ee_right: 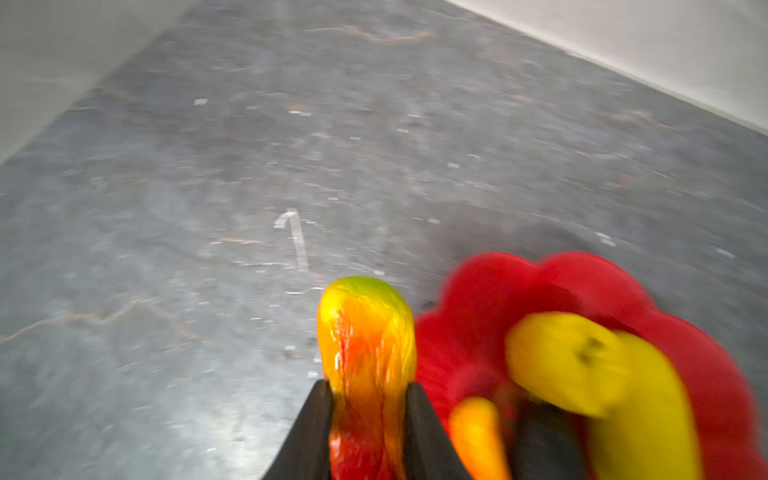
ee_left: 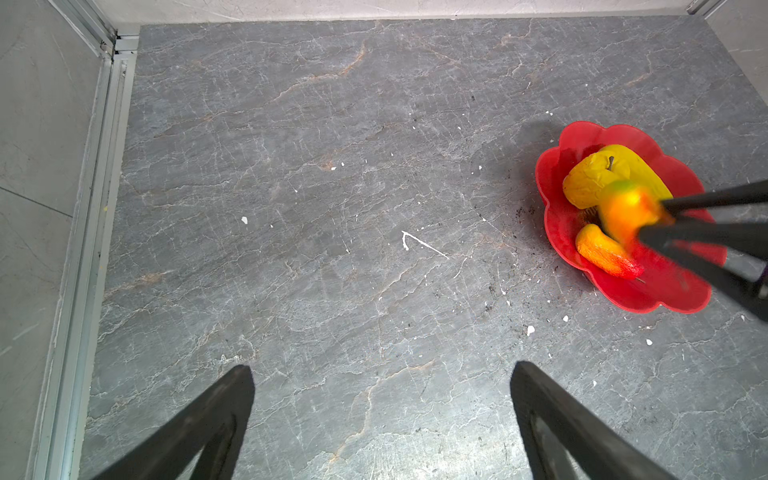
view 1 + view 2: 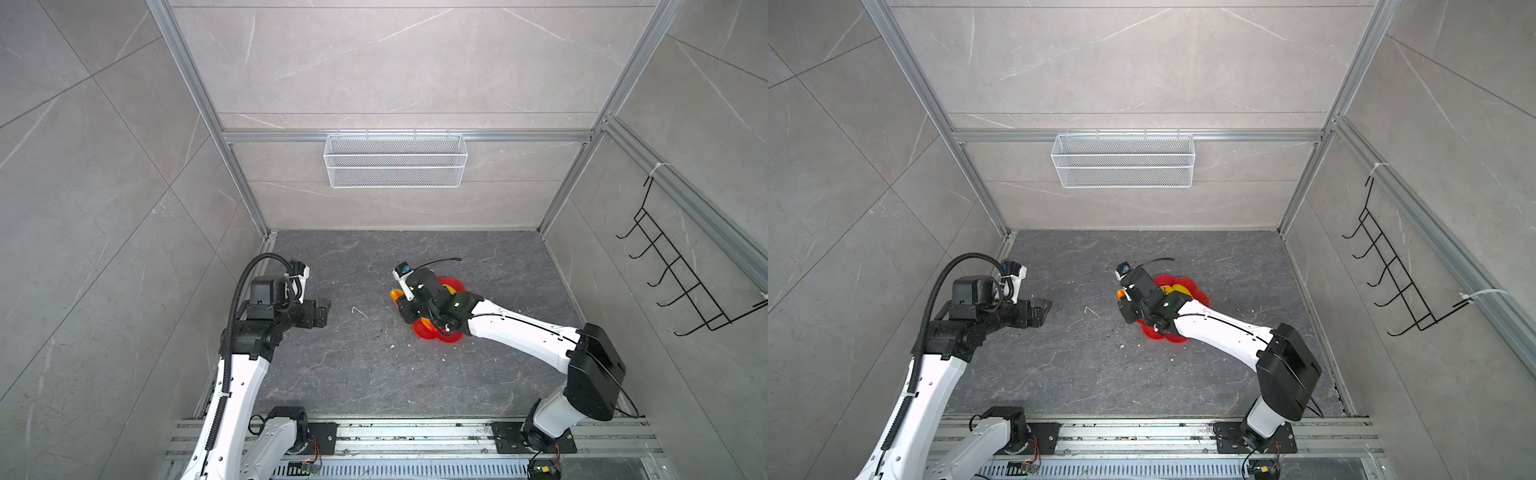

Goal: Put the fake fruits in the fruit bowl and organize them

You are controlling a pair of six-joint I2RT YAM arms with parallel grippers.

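Note:
Next, my right gripper moves over the bowl's rim and down to the bare red petal [image 1: 434,369] beside the other tapered fruit, since that petal is below the gripper.
The red petalled fruit bowl [image 2: 582,133] [image 3: 432,332] [image 3: 1196,289] sits right of the floor's middle. In it lie a round yellow fruit with a dark stem [image 2: 592,180] [image 1: 565,361], a long yellow oval [image 2: 642,170] [image 1: 648,415] and a red-orange tapered fruit [image 2: 604,253] [image 1: 478,432]. My right gripper [image 1: 368,386] [image 3: 400,297] is shut on a second red-orange tapered fruit [image 1: 368,332] [image 2: 625,212] [image 3: 1120,293], held above the bowl's left edge. A blurred dark shape [image 1: 540,436] lies beside the fruits. My left gripper [image 2: 382,370] [image 3: 326,309] hangs open and empty, well left of the bowl.
A white wire-mesh basket [image 3: 395,160] hangs on the back wall. A black wire hook rack [image 3: 681,270] is fixed to the right wall. Aluminium frame rails [image 2: 104,166] edge the grey marble floor [image 2: 332,208], which carries small white specks.

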